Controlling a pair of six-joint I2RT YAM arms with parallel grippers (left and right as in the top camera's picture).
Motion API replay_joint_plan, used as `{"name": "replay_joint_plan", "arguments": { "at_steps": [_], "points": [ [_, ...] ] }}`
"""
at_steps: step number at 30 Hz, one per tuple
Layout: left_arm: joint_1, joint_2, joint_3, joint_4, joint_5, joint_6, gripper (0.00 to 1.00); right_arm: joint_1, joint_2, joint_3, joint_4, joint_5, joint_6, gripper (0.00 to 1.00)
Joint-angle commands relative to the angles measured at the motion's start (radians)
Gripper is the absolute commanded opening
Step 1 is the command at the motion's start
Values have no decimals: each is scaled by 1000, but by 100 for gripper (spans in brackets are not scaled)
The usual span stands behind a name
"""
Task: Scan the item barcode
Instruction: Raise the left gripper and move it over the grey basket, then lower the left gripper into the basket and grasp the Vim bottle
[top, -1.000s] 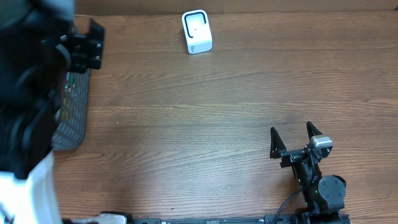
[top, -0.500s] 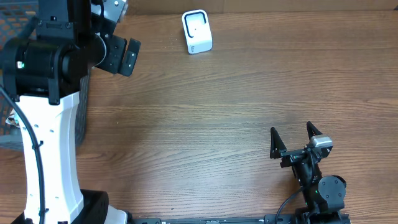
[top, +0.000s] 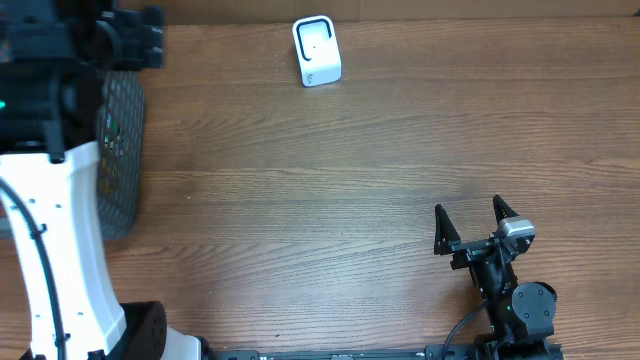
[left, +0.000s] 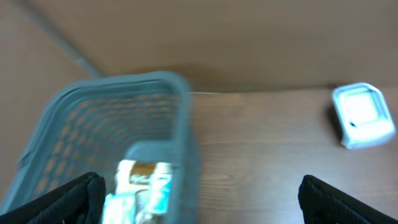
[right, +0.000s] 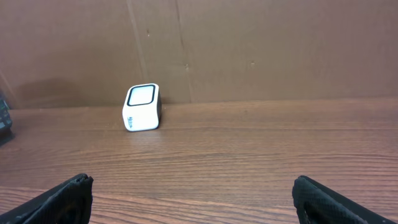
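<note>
My left gripper lowers, tilting down, to the left in the overhead view into the mesh basket (left: 124, 84) next. The items inside it lie below my left gripper on that side.
A white box-shaped scanner (top: 317, 51) stands at the table's far edge; it also shows in the left wrist view as the scanner (left: 362, 116) and in the right wrist view as the scanner (right: 142, 107). A white, blue and brown packet (left: 143, 186), blurred, lies inside a grey-blue mesh basket (left: 124, 84). My left gripper (left: 202, 202) hangs open above the basket's right wall, holding nothing. Overhead, the left gripper (top: 135, 42) is over the basket's far end. My right gripper (top: 470, 208) rests open and empty near the front right.
The basket (top: 120, 170) sits at the table's left edge, partly hidden by the white left arm (top: 60, 230). A brown cardboard wall (right: 249, 43) runs behind the table. Bare wood lies between scanner and right gripper.
The left arm has swung about over the basket: its gripper went out to the right half a second ago and is now back over the basket's far end. The right arm has not moved.
</note>
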Motion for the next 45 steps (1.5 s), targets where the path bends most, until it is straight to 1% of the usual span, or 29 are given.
{"name": "replay_joint_plan", "arguments": {
  "at_steps": [1,3,7,10,14,18,22,25,30,40,45],
  "points": [
    [128,-5,13,10,32,-106,100,-3,-8,-11,6,5,-8,100],
    [208,-3,13,7,114,-106,99,-3,-8,-11,6,5,-8,100],
    [346,18,13,-26,204,-106,100,-3,-8,-11,6,5,-8,100],
    [426,50,13,-106,228,-108,99,-3,-8,-11,6,5,-8,100],
    [479,119,13,-246,224,-106,100,-3,-8,-11,6,5,-8,100],
    [485,222,13,-348,218,-56,100,-3,-8,-11,6,5,-8,100],
    [485,333,13,-407,218,-56,100,-3,-8,-11,6,5,-8,100],
    [484,432,13,-460,218,-31,100,-3,-8,-11,6,5,-8,100],
    [484,523,13,-461,219,-31,100,-3,-8,-11,6,5,-8,100],
    [484,615,9,-460,218,-31,100,-3,-8,-11,6,5,-8,100],
    [478,639,8,-459,223,-35,95,-3,-8,-11,6,5,-8,100]
  ]
}}
